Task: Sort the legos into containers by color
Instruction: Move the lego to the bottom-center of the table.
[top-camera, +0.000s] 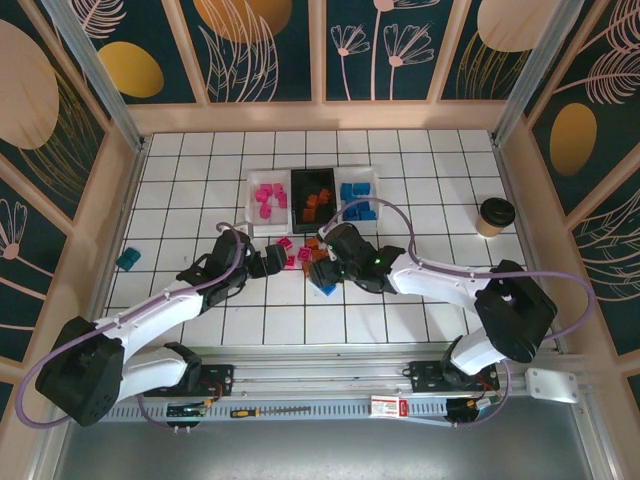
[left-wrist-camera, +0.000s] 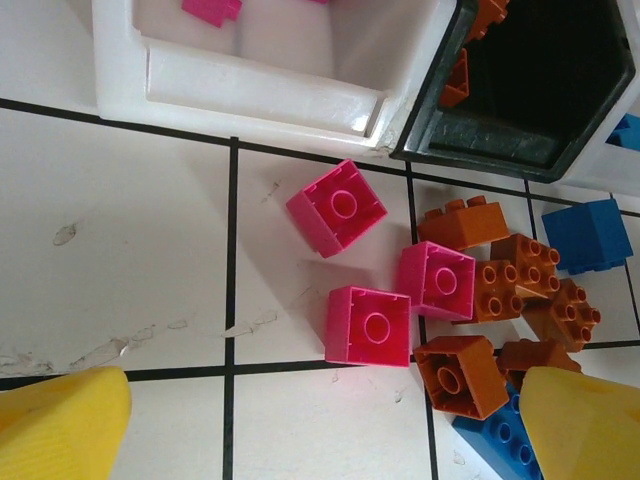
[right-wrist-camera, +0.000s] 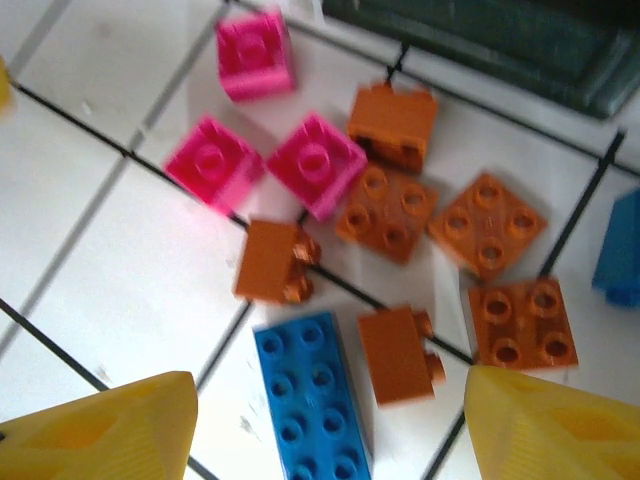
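Note:
The robot's right gripper needs to come down onto the long blue brick (top-camera: 326, 289) (right-wrist-camera: 310, 395) next, with one finger along each long side, because the brick is below the gripper, between its open fingers.
Three containers stand in a row: a white tray (top-camera: 249, 205) with pink legos, a black tray (top-camera: 314, 172) with orange ones, and a white tray (top-camera: 376, 185) with blue ones. Loose legos lie in front of them. My left gripper (top-camera: 268, 262) (left-wrist-camera: 320, 440) is open above the tiles, just short of three pink bricks (left-wrist-camera: 369, 325) and an orange brick (left-wrist-camera: 462, 375). My right gripper (top-camera: 335, 262) (right-wrist-camera: 325, 440) is open over a long blue brick (right-wrist-camera: 310, 395) and an orange brick (right-wrist-camera: 400, 353) lying on its side; both rest on the floor. More orange (right-wrist-camera: 490, 222) and pink (right-wrist-camera: 213, 163) bricks lie beyond.
A teal block (top-camera: 128, 259) sits alone at the left. A tan cup with a dark lid (top-camera: 494, 215) stands at the right. The two grippers face each other closely across the loose pile. Walls enclose the tiled floor on three sides.

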